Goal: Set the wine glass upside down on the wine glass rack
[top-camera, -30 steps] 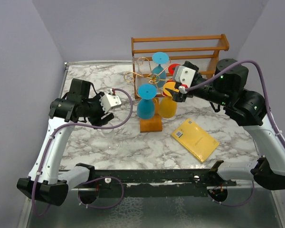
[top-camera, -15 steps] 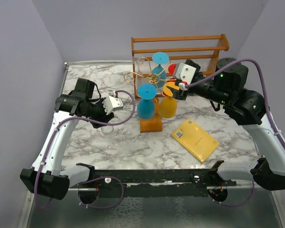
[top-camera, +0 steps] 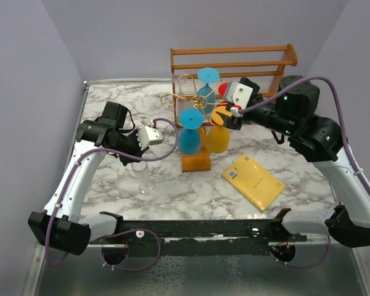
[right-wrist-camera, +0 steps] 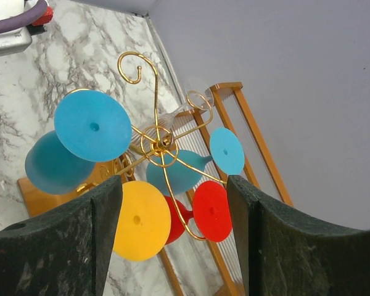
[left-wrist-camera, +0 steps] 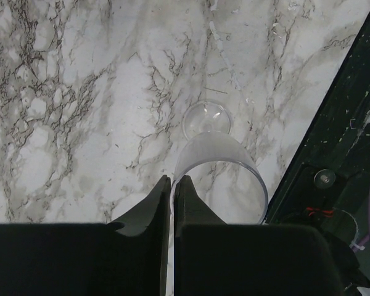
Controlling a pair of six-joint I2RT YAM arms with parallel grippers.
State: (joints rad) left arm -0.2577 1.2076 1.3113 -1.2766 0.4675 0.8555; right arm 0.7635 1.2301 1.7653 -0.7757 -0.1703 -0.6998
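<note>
I should next move my right gripper outward over the rack [top-camera: 195, 161] and close it on the clear glass's foot [top-camera: 147, 187]. The foot is free because my left gripper is holding the glass's rim.
A clear wine glass [left-wrist-camera: 217, 165] stands upright on the marble, its foot [left-wrist-camera: 206, 118] showing below the bowl. My left gripper [left-wrist-camera: 172, 180] comes down from above and is shut on the bowl's rim, one finger inside and one outside. From the top view the glass [top-camera: 145, 180] is left of the wine glass rack [top-camera: 195, 161], a gold wire stand on a wooden base. Blue, yellow and red glasses hang upside down on the rack [right-wrist-camera: 161, 145]. My right gripper [right-wrist-camera: 172, 182] hovers open over the rack's right side, holding nothing.
A bigger wooden slatted shelf [top-camera: 234, 61] stands right behind the rack. A yellow book [top-camera: 253, 180] lies on the marble at front right. The black front rail [left-wrist-camera: 333, 142] runs close beside the clear glass.
My left gripper has shut onto the clear glass's rim, and its arm has shifted slightly right and down. The right arm has pulled back a little, then held still.
</note>
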